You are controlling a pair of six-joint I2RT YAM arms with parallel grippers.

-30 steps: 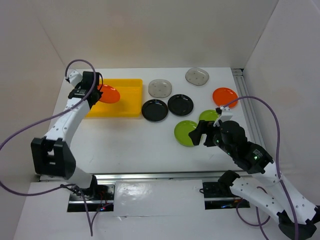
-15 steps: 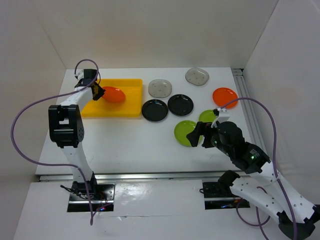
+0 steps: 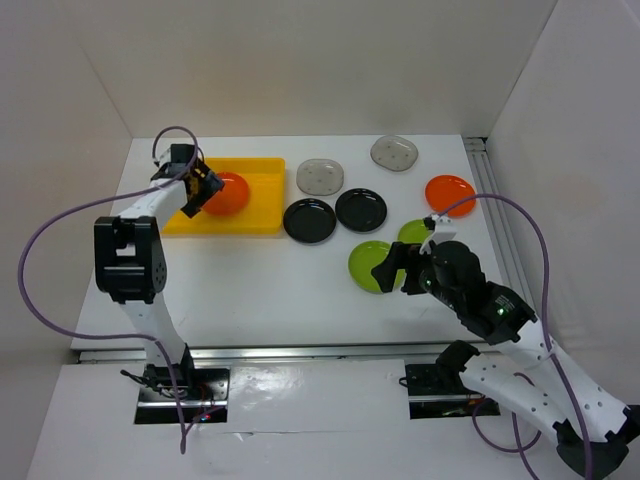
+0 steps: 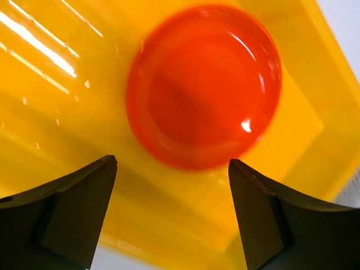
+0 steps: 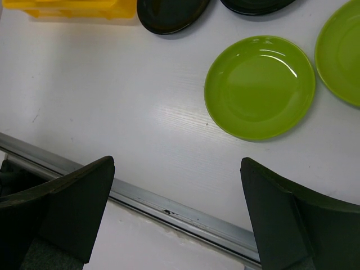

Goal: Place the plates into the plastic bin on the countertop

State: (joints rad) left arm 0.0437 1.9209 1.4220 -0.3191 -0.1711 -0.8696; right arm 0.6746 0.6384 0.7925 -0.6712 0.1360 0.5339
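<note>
The robot will next bring its left gripper away from the bin [image 3: 262, 180], back and down onto the bin-side rim of the near lime green plate.
An orange plate [image 3: 229, 193] [image 4: 205, 84] lies inside the yellow plastic bin [image 3: 262, 180] [image 4: 62, 140] at the back left of the countertop. My left gripper [image 3: 200, 188] [image 4: 171, 163] hovers open just over its near side and holds nothing. On the white top sit two black plates [image 3: 309, 220] [image 3: 361, 209], two grey dotted plates [image 3: 320, 176] [image 3: 394, 153], a second orange plate [image 3: 449, 194] and two lime green plates [image 3: 368, 268] [image 3: 417, 232]. My right gripper [image 3: 392, 270] [image 5: 177, 163] stands open and empty above the near lime green plate [image 5: 259, 87].
A metal rail [image 5: 185, 211] runs along the table's front edge below the right gripper. White walls close in the left, back and right sides. A slotted rail [image 3: 490, 200] lines the right edge beside the orange plate.
The left gripper has opened and let go of the orange plate, which now rests in the bin. The right gripper has edged slightly left over the lime green plate.
</note>
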